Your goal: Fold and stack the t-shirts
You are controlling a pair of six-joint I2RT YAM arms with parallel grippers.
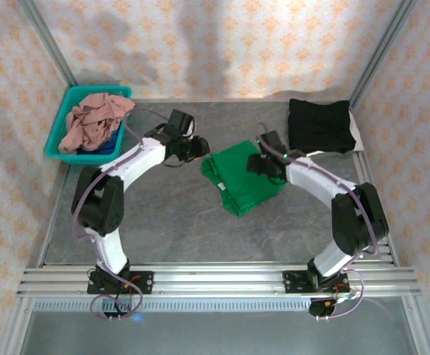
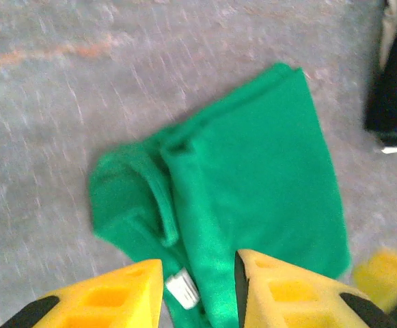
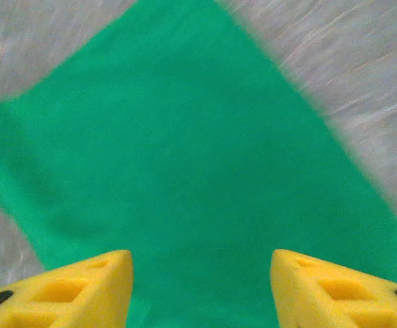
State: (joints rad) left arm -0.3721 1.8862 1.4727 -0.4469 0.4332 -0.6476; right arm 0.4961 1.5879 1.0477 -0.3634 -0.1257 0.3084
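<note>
The far end of the t-shirt's fold [image 1: 212,159] [image 2: 180,153] stands raised, so my left gripper next moves in over the green t-shirt and lowers open fingers onto it.
A bright green t-shirt [image 1: 242,176] lies folded on the grey table, at the middle. My left gripper [image 1: 198,148] hangs over its left edge. In the left wrist view the yellow fingers [image 2: 133,290] stand apart above the green cloth [image 2: 253,171] and a small white tag [image 2: 182,287]. My right gripper [image 1: 260,164] is over the shirt's right side, its jaws partly open above smooth green cloth [image 3: 184,150], with nothing between them. A black t-shirt [image 1: 318,126] lies folded at the back right. A dusty pink t-shirt [image 1: 92,118] lies heaped on a blue one [image 1: 111,146].
The pink and blue shirts sit in a teal plastic basket [image 1: 61,126] at the back left corner. Patterned walls close in the table on three sides. Bare grey table [image 1: 185,222] lies in front of the green shirt.
</note>
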